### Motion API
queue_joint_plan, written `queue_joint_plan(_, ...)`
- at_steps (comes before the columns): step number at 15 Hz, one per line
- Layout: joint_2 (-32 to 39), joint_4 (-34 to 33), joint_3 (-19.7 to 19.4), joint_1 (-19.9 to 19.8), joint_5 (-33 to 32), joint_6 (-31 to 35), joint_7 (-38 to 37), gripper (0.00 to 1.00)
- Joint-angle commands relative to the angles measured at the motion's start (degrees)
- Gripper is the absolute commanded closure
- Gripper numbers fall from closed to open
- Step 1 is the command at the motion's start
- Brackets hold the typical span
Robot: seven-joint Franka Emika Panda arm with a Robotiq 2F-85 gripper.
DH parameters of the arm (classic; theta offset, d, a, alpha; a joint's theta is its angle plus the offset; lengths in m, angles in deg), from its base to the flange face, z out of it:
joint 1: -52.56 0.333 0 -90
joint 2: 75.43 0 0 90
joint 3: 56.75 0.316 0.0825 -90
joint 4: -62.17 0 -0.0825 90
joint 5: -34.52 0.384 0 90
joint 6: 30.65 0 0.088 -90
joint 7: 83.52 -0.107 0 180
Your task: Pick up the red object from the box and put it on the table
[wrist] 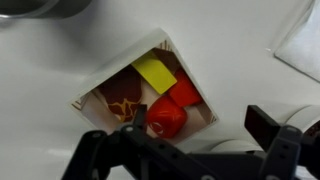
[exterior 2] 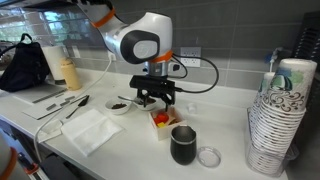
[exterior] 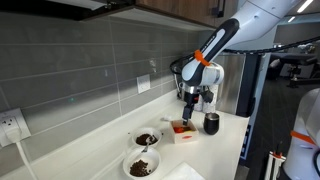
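Note:
The round red object (wrist: 167, 117) sits nearer one finger. My gripper comes down into the white box (wrist: 190, 62) next and shifts left in the wrist view onto that object.
A small white box (wrist: 190, 62) stands on the white counter. It holds a round red object (wrist: 165, 118), a smaller red-orange piece (wrist: 183, 92), a yellow block (wrist: 155, 73) and a brown patterned item (wrist: 120, 102). My gripper (wrist: 198, 125) is open and empty, hovering just above the box; one finger is over the red object, the other is outside the box over the counter. In both exterior views the gripper (exterior: 192, 108) (exterior 2: 158, 102) hangs straight above the box (exterior: 183, 130) (exterior 2: 160, 119).
A black cup (exterior 2: 183, 146) (exterior: 211, 123) stands next to the box, with a clear lid (exterior 2: 209, 156) beside it. A stack of paper cups (exterior 2: 278, 120), two bowls (exterior: 147, 139) (exterior: 141, 165), a napkin (exterior 2: 90, 128) and a black bag (exterior 2: 25, 65) are around.

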Motion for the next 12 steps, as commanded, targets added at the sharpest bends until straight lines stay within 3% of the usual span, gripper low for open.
queue_joint_plan(1, 5.57, -3.49, 2.46, -1.99, 4.04, 2.20, 4.33, 0.00)
queue_joint_plan(12, 14.17, -7.90, 8.86, -8.69, 4.83, 4.75, 6.11, 0.00)
